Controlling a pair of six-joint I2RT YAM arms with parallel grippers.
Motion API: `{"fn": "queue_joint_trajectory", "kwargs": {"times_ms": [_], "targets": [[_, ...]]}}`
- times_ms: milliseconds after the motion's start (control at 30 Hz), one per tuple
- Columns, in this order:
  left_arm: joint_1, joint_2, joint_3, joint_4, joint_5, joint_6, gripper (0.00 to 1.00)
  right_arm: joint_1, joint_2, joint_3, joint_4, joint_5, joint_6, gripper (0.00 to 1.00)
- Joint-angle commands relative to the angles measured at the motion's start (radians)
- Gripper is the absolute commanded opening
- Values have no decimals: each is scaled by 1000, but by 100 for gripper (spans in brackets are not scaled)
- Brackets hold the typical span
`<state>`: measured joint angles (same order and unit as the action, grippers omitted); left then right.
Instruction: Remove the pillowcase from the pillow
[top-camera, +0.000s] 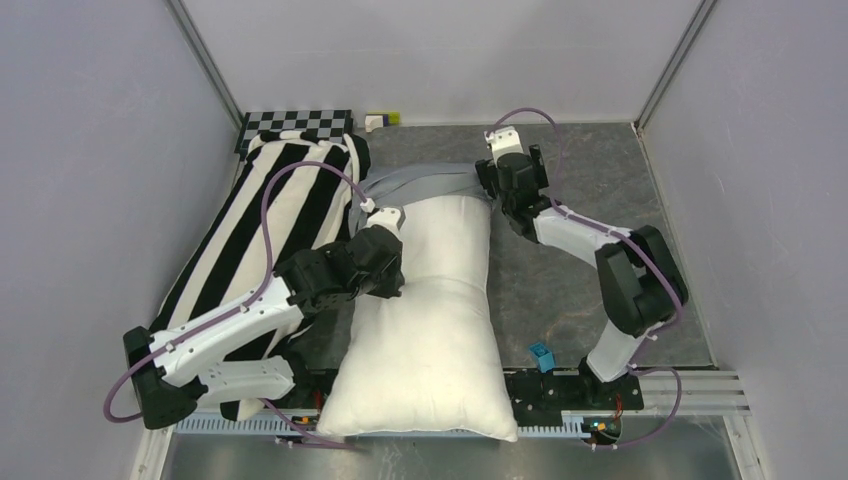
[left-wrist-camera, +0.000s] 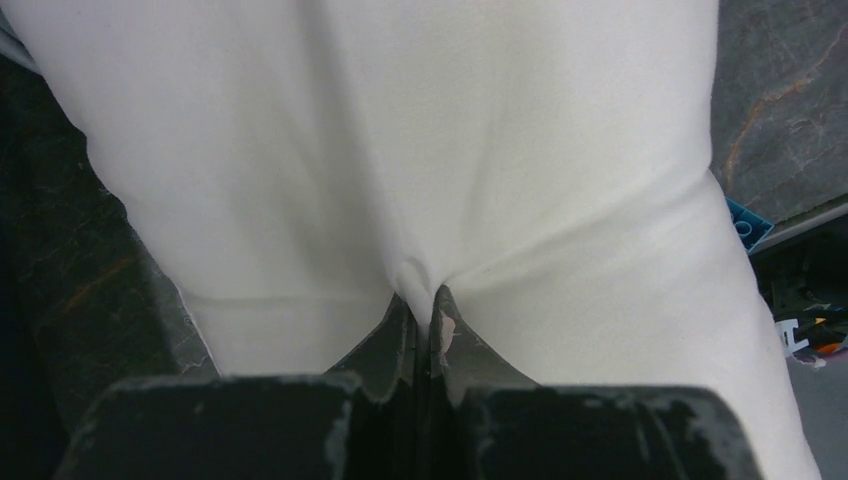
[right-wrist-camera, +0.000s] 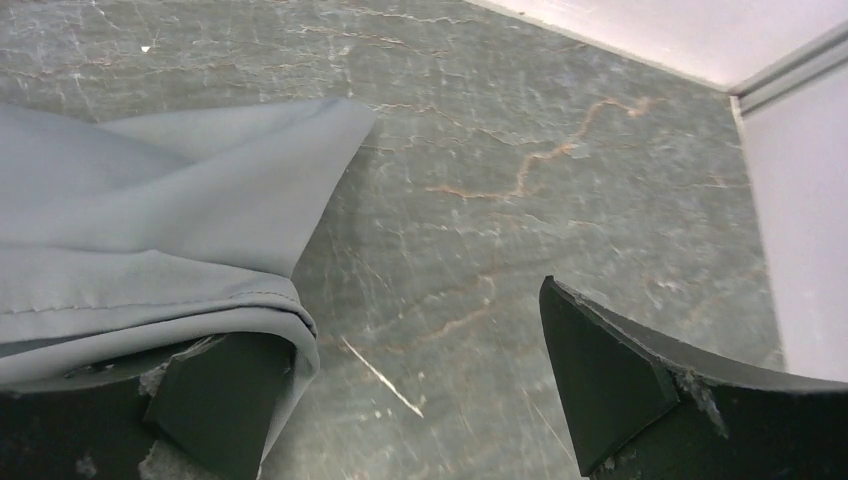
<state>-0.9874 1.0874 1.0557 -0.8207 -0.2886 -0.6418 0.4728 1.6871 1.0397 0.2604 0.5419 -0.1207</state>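
The pillow's near end hangs over the edge of the table. My left gripper needs to pull the pillow outward onto the bare table by the back wall (top-camera: 442, 146) next and let go of it.
The plump white pillow (top-camera: 430, 330) lies lengthwise in the middle of the table, its near end over the front edge. The light blue-grey pillowcase (top-camera: 420, 185) is bunched at the pillow's far end. My left gripper (top-camera: 397, 284) is at the pillow's left side, shut on a small pinch of the pillow's white cloth (left-wrist-camera: 400, 130), as the left wrist view shows at the left gripper (left-wrist-camera: 425, 296). My right gripper (top-camera: 495, 190) stands open at the pillowcase's right corner. In the right wrist view the pillowcase (right-wrist-camera: 150, 220) drapes over its left finger (right-wrist-camera: 220, 400), and bare table lies across the right gripper (right-wrist-camera: 420, 320).
A long black-and-white striped pillow (top-camera: 270, 220) lies along the left wall under my left arm. A checkerboard (top-camera: 295, 125) and a small white-and-yellow item (top-camera: 382, 119) sit at the back. A small blue block (top-camera: 541, 355) is by the right arm's base. Dark stone table (top-camera: 600, 170) extends right.
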Motion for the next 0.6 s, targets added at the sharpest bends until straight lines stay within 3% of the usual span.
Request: {"fn": "queue_joint_trajectory", "kwargs": {"times_ms": [0, 167, 267, 367, 567], "targets": [[-3, -55, 8, -68, 107, 56, 2, -74, 115, 128, 49, -100, 74, 98], [-3, -67, 17, -108, 120, 64, 2, -136, 189, 219, 10, -158, 118, 98], [-3, -61, 15, -112, 73, 62, 2, -145, 127, 204, -23, -286, 92, 98], [-2, -16, 27, -105, 38, 64, 2, -142, -56, 37, 64, -459, 66, 97], [-1, 43, 55, -81, -8, 58, 2, -130, -428, -316, 149, -564, 17, 98]]}}
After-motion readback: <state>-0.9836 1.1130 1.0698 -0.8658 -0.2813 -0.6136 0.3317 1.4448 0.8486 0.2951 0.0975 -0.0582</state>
